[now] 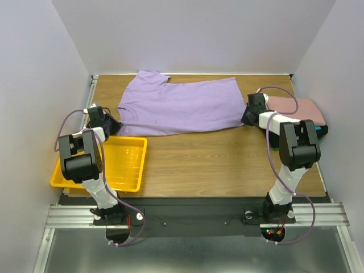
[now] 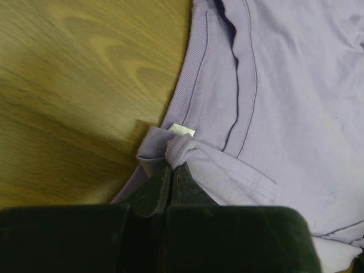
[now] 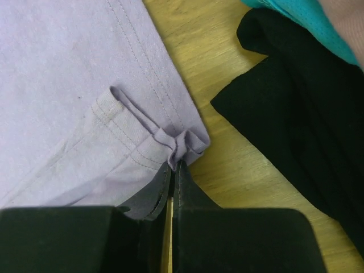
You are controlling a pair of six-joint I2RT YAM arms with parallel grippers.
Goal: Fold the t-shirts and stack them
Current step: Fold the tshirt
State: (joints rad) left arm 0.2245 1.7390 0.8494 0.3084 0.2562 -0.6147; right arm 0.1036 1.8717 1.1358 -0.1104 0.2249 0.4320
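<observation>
The bare wood is back from the robot's gripper, so the right gripper should next go up slightly, move back and go down to let go of the hem corner.
The lavender t-shirt point(image 1: 182, 105) lies spread sideways across the far half of the table, collar end to the left. My left gripper point(image 1: 115, 126) is shut on a bunch of its cloth by the collar point(image 2: 173, 149). My right gripper point(image 1: 245, 118) is shut on the bunched corner of its hem point(image 3: 183, 145). A folded dusty-pink t-shirt point(image 1: 298, 108) tops the stack at the right edge. In the right wrist view, the black t-shirt point(image 3: 301, 108) and a strip of the teal one point(image 3: 296, 14) lie just right of the hem.
A yellow plastic tray point(image 1: 128, 165) sits at the near left beside the left arm. White walls close in the table on three sides. Bare wood point(image 1: 216, 159) runs between the lavender shirt and the near edge.
</observation>
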